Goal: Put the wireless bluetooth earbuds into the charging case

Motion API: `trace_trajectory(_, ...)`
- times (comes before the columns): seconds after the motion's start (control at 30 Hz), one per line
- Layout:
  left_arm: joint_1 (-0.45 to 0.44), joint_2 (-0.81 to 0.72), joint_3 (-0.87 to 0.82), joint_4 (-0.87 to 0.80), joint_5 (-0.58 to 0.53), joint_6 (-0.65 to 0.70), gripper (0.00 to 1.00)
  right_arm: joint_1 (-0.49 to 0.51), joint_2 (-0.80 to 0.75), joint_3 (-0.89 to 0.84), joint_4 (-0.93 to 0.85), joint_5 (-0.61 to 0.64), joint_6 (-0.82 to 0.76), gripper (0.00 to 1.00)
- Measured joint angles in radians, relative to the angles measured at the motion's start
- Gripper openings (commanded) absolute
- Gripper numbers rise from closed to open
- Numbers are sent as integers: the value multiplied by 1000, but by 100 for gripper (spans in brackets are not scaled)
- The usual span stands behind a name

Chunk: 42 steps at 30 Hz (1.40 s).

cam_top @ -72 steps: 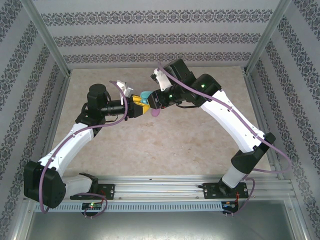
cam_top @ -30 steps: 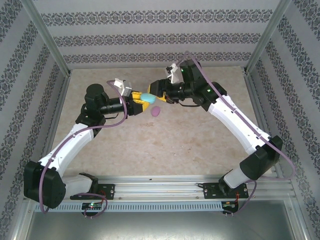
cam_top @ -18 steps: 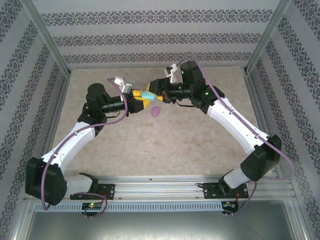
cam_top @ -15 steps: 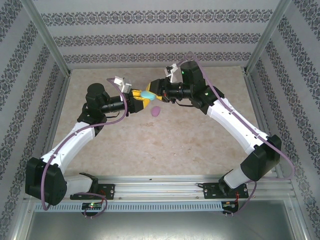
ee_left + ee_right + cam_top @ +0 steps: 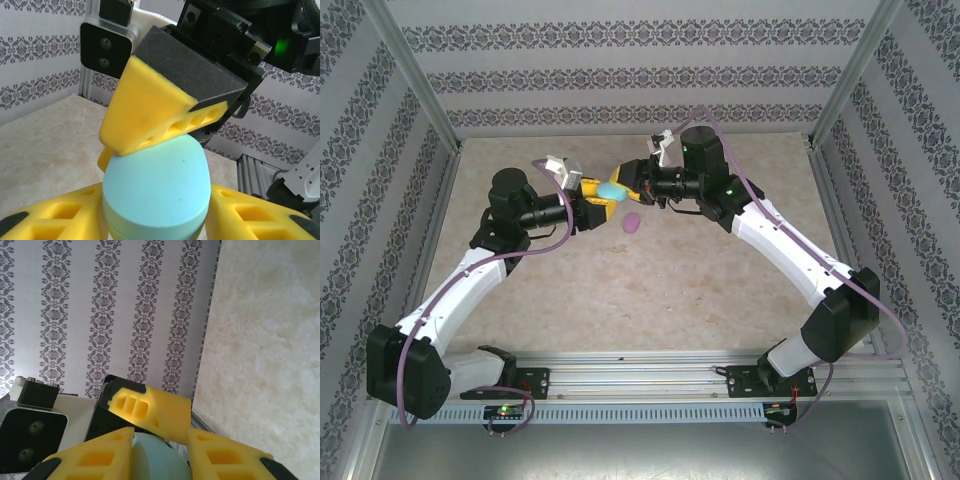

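Observation:
I will next tilt my right gripper's fingers downward, lower the blue case (image 5: 611, 189) to the open tabletop beside the pink-purple case and release it, since that spot is below.
A light blue oval charging case (image 5: 611, 189) hangs in the air over the back of the table, between both grippers. My right gripper (image 5: 626, 180) is shut on it. In the left wrist view one right finger (image 5: 150, 115) presses on top of the case (image 5: 155, 190). In the right wrist view the case (image 5: 155, 462) sits between my right gripper (image 5: 160, 442) fingers. My left gripper (image 5: 594, 200) flanks the case closely on both sides (image 5: 156, 215); whether it grips is unclear. One left finger (image 5: 150, 410) shows behind the case. The earbuds are out of view.
A pink-purple oval case (image 5: 632, 222) lies on the beige table (image 5: 650, 300) just in front of the grippers. Patterned walls and metal posts (image 5: 415, 85) enclose the table on three sides. Open tabletop stretches toward the arm bases.
The right gripper moved in from the right and closed on the blue case held by the left. The left wrist has shifted slightly left. The pink case has not moved.

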Motion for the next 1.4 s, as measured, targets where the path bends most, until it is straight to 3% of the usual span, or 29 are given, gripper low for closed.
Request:
trace_trajectory(0.5,1,-67,-3,-83,-90,69,87,-61,0,-102,51,30,-19,15)
trace_trajectory(0.8,34,-154,-63,-153,-237,79,90,-205,47,-299,88,136,-161,14)
trace_trajectory(1.13,61,-162,-137,-167,-292,50,90,-309,398,-298,212,202,-278,15)
trace_trajectory(1.23,70,-162,-147,-167,-300,46,90,-308,486,-252,219,206,-318,21)
trace_trajectory(1.4,86,-167,-169,-174,-310,46,91,-308,515,-183,187,251,-414,40)
